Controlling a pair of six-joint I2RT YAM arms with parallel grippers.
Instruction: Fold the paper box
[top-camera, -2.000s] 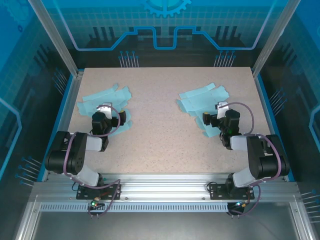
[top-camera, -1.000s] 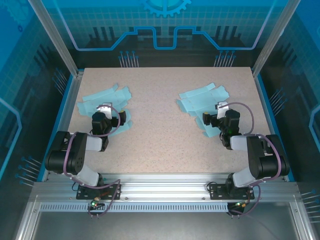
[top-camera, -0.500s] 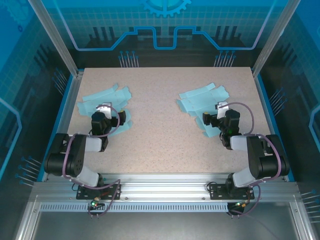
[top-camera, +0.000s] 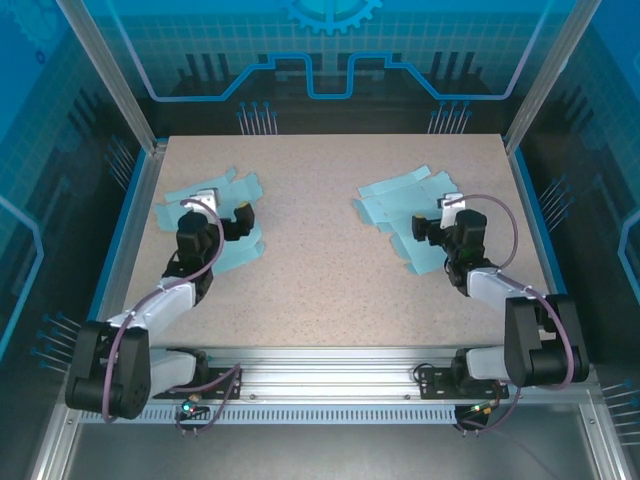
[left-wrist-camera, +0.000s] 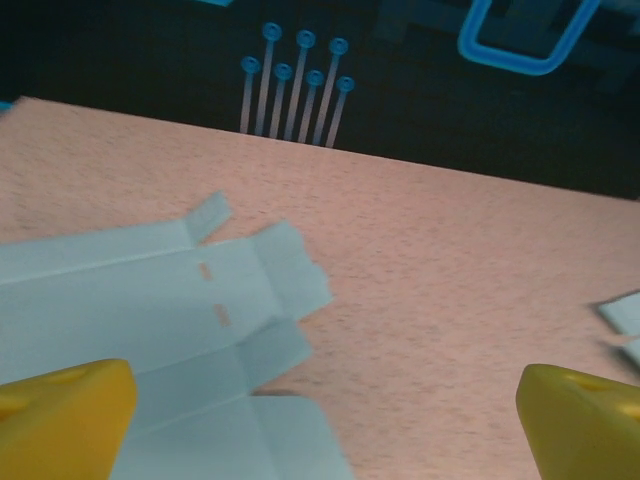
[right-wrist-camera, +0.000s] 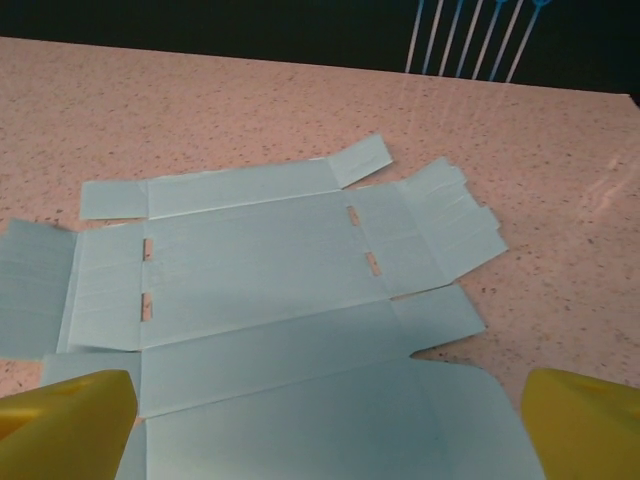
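The left gripper will next swing across the bare board and go down onto the free edge of the other blank's side flap (top-camera: 362, 210).
Two flat light-blue paper box blanks lie unfolded on the speckled table. The left blank (top-camera: 205, 210) lies under my left gripper (top-camera: 225, 205), which hovers over its right part. In the left wrist view this blank (left-wrist-camera: 150, 320) fills the lower left, and the left gripper (left-wrist-camera: 322, 428) is open with yellow fingertips (left-wrist-camera: 60, 420) wide apart and nothing between them. The right blank (top-camera: 400, 205) lies beneath my right gripper (top-camera: 435, 212). The right wrist view shows that blank (right-wrist-camera: 270, 280) flat, and the right gripper (right-wrist-camera: 325, 430) open above its near edge.
The table (top-camera: 320, 290) is bare beige board between the two blanks and toward the near edge. Blue rails and metal frame posts (top-camera: 110, 90) border it at the left, right and back.
Both arms have stretched forward from their folded pose, carrying the grippers a little farther from the bases over the blanks. Both grippers stay open and the blanks have not moved.
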